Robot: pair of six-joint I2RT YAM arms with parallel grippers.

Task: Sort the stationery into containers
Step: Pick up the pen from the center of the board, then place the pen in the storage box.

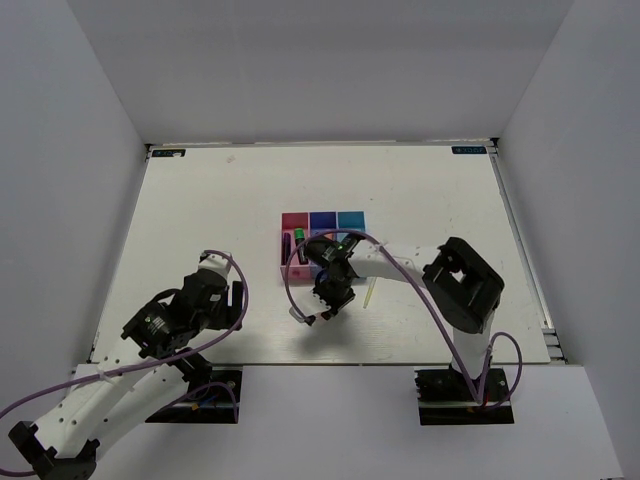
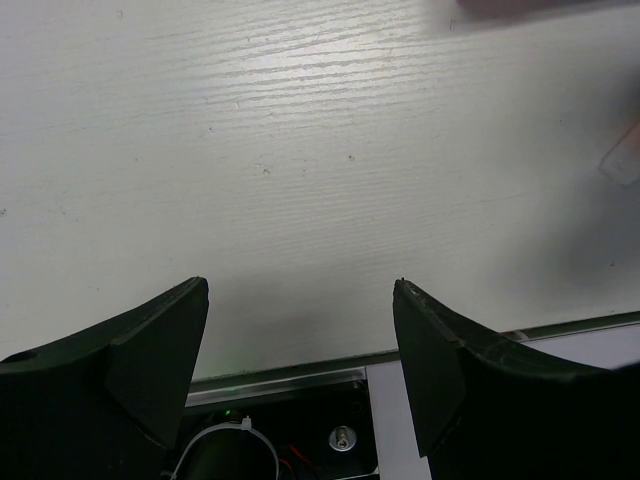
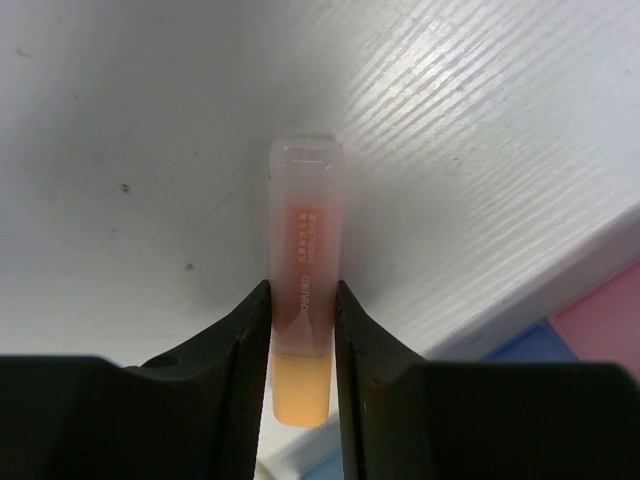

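Observation:
The blue bin [image 3: 532, 346] stands outward of the robot's right gripper and has raised sides, so next the right gripper needs to lift to clear them, move outward, turn and release the highlighter [image 3: 304, 230] inside.
Three joined bins stand mid-table: pink [image 1: 293, 220], blue [image 1: 322, 220] and teal [image 1: 351, 219]. A green-capped dark marker [image 1: 299, 242] lies in the pink bin. My right gripper [image 1: 336, 298] hangs just in front of the bins, partly hiding them. In the right wrist view it [image 3: 303, 330] is shut on an orange-tipped clear highlighter [image 3: 304, 230], held above the table. A thin yellow pen [image 1: 369, 293] lies on the table to its right. My left gripper [image 1: 222, 295] is open and empty [image 2: 300, 285] near the front edge. A second dark marker lies beside the green-capped one.
The blue bin [image 3: 530, 345] and pink bin [image 3: 610, 320] show at the lower right of the right wrist view. A purple cable [image 1: 292, 290] loops beside the right gripper. The table's front edge [image 2: 300, 368] lies under the left gripper. White walls enclose the table.

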